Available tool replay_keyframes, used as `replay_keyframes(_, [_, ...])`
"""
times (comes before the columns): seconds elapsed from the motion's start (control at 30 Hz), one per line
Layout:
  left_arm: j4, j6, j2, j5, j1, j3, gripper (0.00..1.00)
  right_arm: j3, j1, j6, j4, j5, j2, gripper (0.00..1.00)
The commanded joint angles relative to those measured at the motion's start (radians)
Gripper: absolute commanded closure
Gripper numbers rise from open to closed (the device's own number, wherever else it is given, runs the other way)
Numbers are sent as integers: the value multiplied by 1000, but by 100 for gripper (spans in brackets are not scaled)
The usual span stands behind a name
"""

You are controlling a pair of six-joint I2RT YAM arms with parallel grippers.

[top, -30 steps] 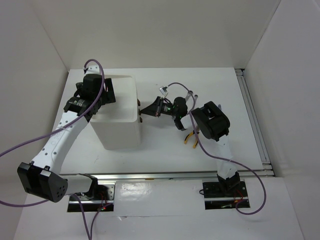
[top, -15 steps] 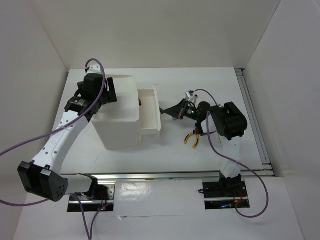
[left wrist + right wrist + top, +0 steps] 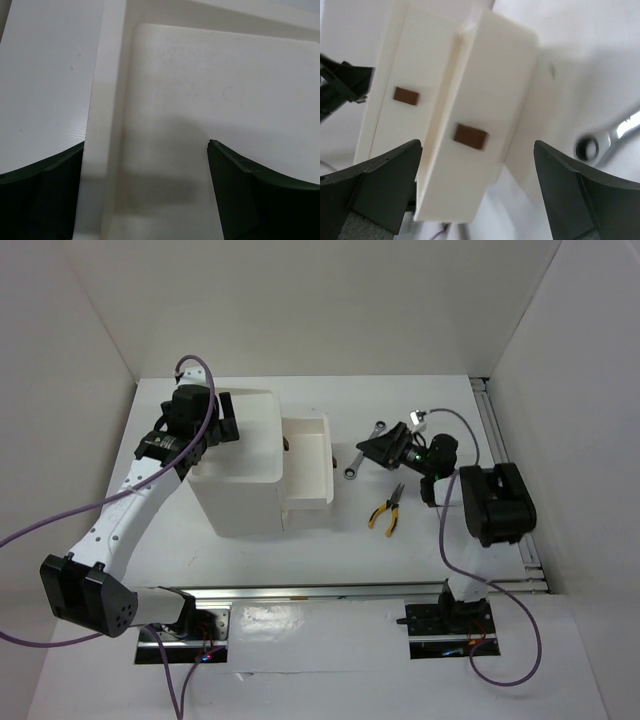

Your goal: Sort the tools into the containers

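Note:
Next I will shift my right gripper rightward in the top view, tip my drawer-facing fingers downward, and descend, as the thin screwdriver's red handle lies there, below.
The white box point(image 3: 240, 480) stands left of centre with one drawer point(image 3: 327, 462) slid out to the right; no tool shows in it. My right gripper point(image 3: 362, 452) hangs open just right of the drawer, facing its brown knob point(image 3: 470, 136), holding nothing. Under it lies the silver ratchet wrench point(image 3: 351, 472), whose ring end point(image 3: 590, 148) shows in the right wrist view. Yellow-handled pliers point(image 3: 387, 511) lie on the table in front of it. My left gripper point(image 3: 226, 424) straddles the rim of the box's recessed top tray point(image 3: 200, 90), open, with one finger inside and one outside.
A second brown knob point(image 3: 406, 95) marks a shut drawer above the pulled one. A metal rail point(image 3: 505, 470) runs along the table's right edge, with the right arm's dark elbow point(image 3: 497, 502) close to it. White walls enclose the table.
The drawer slid out to the right with my right gripper shut on its knob. That gripper then let go, opened and backed off right, uncovering the wrench and pliers.

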Motion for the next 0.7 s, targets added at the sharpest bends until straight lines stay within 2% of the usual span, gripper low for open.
replay_keyframes(0.0, [-114, 21, 52, 115, -25, -39, 0, 97, 10, -403, -351, 111, -263, 0])
replay_keyframes(0.07, [-114, 21, 52, 115, -25, -39, 0, 153, 10, -525, -566, 205, -320, 0])
replay_keyframes(0.1, [-114, 21, 52, 115, -25, -39, 0, 185, 10, -626, -801, 359, -371, 0])
replay_keyframes(0.17, [-114, 21, 52, 115, -25, -39, 0, 260, 19, -696, -978, 549, -408, 0])
replay_keyframes(0.2, [-114, 21, 52, 115, -25, -39, 0, 283, 19, -722, -1131, 619, -417, 0])
replay_keyframes(0.23, [-114, 21, 52, 115, -25, -39, 0, 338, 19, -743, -1222, 805, -417, 0])
replay_keyframes(0.3, [-114, 21, 52, 115, -25, -39, 0, 374, 19, -799, -1388, 894, -393, 0])
replay_keyframes(0.33, [-114, 21, 52, 115, -25, -39, 0, 389, -5, -808, -1428, 981, -365, 0])
replay_keyframes(0.4, [-114, 21, 52, 115, -25, -39, 0, 389, -27, -819, -1465, 981, -336, 0])
replay_keyframes(0.57, [-114, 21, 52, 115, -25, -39, 0, 389, -50, -839, -1466, 955, -226, 10])
replay_keyframes(0.67, [-114, 21, 52, 124, -25, -39, 0, 378, -70, -830, -1441, 955, -183, 10])
